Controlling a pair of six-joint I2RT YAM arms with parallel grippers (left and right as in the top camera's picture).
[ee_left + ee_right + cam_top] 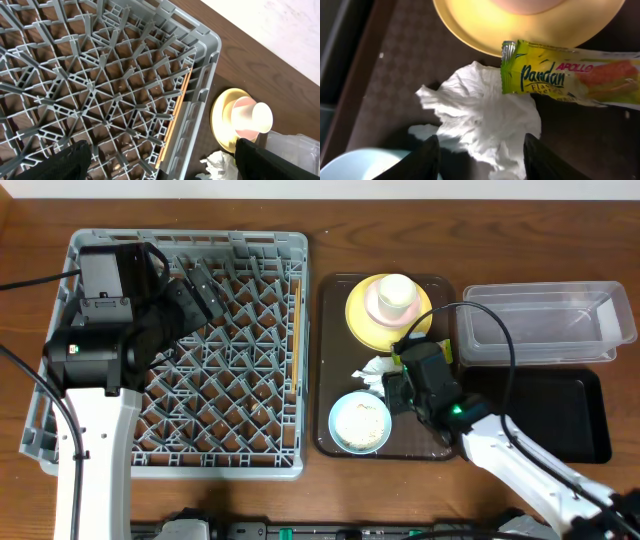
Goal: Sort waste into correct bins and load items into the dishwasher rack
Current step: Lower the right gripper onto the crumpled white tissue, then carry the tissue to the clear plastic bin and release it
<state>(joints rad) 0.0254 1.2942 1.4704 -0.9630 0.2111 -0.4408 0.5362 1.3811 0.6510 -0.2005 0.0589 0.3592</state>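
Observation:
The right gripper goes down onto the near part of the crumpled white tissue (377, 381) next, since its open fingers already straddle that part, short of the wrapper.
My right gripper (481, 160) is open and low over the brown serving tray, its fingers either side of the crumpled white tissue (480, 115). The green-and-orange wrapper (570, 75) lies just beyond the tissue, against the yellow plate (520, 25). A pinkish-white cup (393, 295) stands on the plate (360, 315). The light blue bowl (360, 423) holds pale crumbs. My left gripper (162, 165) is open and empty above the grey rack (170, 350). The chopsticks (175, 117) lie inside the rack along its right wall.
The clear tub (545, 323) stands at the back right, with the black tray (560, 410) in front of it. The brown serving tray (330, 360) sits between the rack and these bins. A black cable arcs over my right arm.

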